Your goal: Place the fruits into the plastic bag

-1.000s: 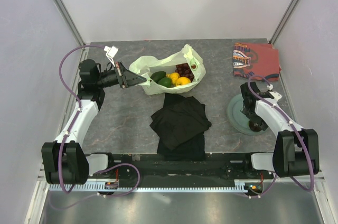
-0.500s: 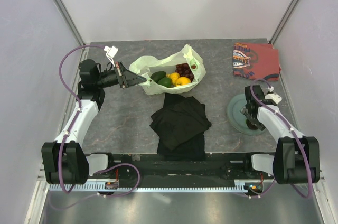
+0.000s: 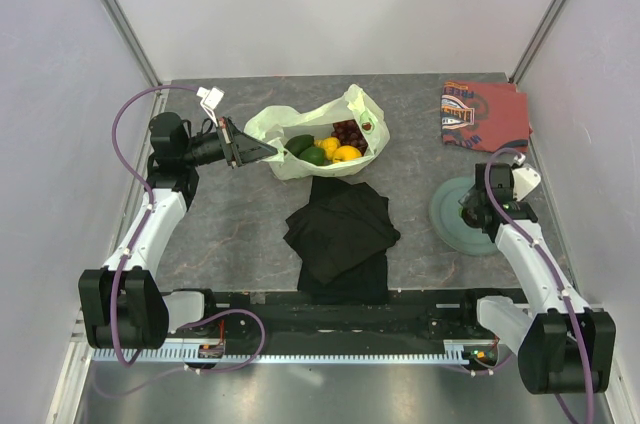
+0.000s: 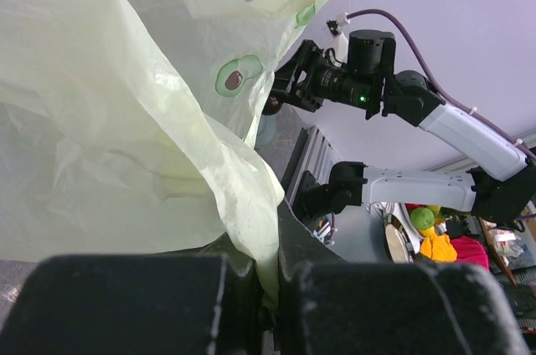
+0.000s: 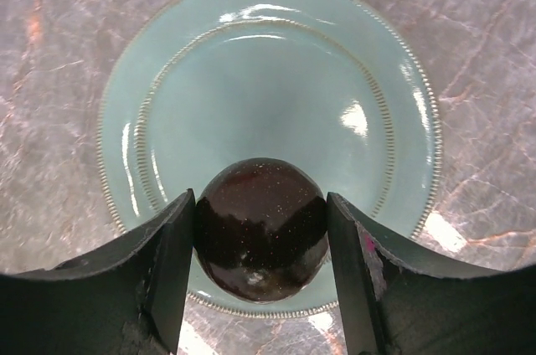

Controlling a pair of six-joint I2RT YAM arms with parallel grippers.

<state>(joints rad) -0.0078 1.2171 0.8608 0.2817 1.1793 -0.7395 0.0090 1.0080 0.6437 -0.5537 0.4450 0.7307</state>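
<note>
I should raise my right gripper next, move it left in the top view and lower it to let go of the fruit inside the bag's opening [image 3: 323, 150]. Other fruits lie there.
The pale yellow-green plastic bag [image 3: 300, 134] lies open at the back centre. Inside it show a dark red grape bunch [image 3: 349, 131], a yellow fruit [image 3: 346, 153] and green fruits [image 3: 312, 154]. My left gripper [image 3: 262, 149] is shut on the bag's left edge; in the left wrist view the film [image 4: 167, 146] is pinched at my gripper [image 4: 270, 275]. My right gripper [image 5: 261, 229] is shut on the dark maroon round fruit [image 5: 261, 229], held above the grey-green plate [image 5: 276, 87]. In the top view the right gripper [image 3: 472, 210] hangs over that plate [image 3: 450, 224].
A folded black cloth [image 3: 340, 234] lies in the middle near the front edge. A red-orange patterned cloth [image 3: 484, 114] lies at the back right. White walls close in the table on three sides.
My right gripper has moved slightly toward the back and lifted, with the wrist now higher over the plate. The left arm and the bag have not moved.
</note>
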